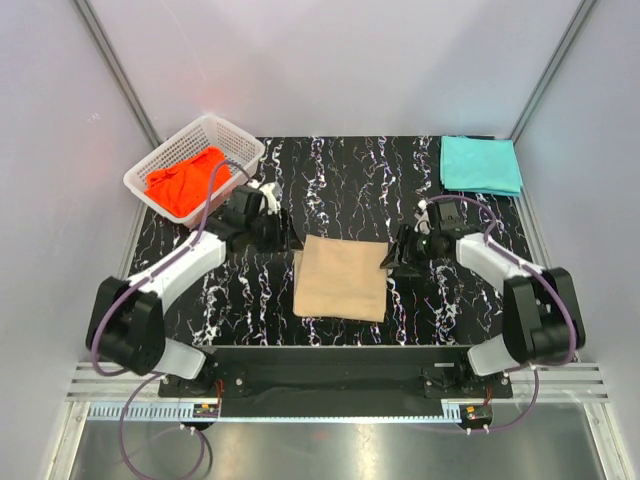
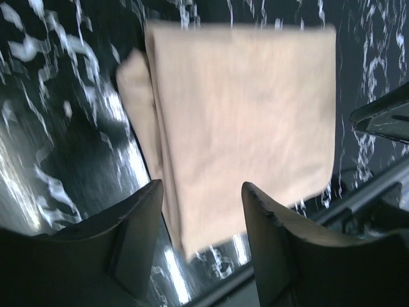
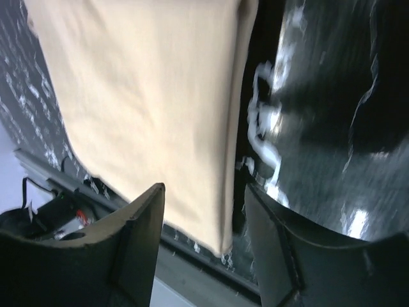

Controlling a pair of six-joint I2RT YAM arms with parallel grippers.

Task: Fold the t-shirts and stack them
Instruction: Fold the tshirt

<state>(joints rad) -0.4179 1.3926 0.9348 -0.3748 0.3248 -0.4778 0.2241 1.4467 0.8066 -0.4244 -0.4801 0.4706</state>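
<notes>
The tan t-shirt's far corner [image 1: 385,244] [image 3: 248,6] on the teal t-shirt's side lies below and outward, so the robot's right gripper needs to lower its open fingertips outward onto it next.
The tan t-shirt [image 1: 341,277] lies folded into a flat rectangle on the black marbled table, near the front middle. It takes up part of the left wrist view [image 2: 243,109] and the right wrist view [image 3: 140,102], with bare table beside it. My left gripper [image 1: 283,238] is open and empty, just off the shirt's far left corner. My right gripper [image 1: 396,256] is open and empty, beside the shirt's right edge. The teal t-shirt [image 1: 480,164] lies folded at the far right corner. The orange-red t-shirt [image 1: 188,179] sits crumpled in the basket.
A white lattice basket [image 1: 237,143] stands at the far left of the table. Grey walls and metal frame posts close in the back and sides. The table's front rail [image 1: 330,352] runs between the arm bases.
</notes>
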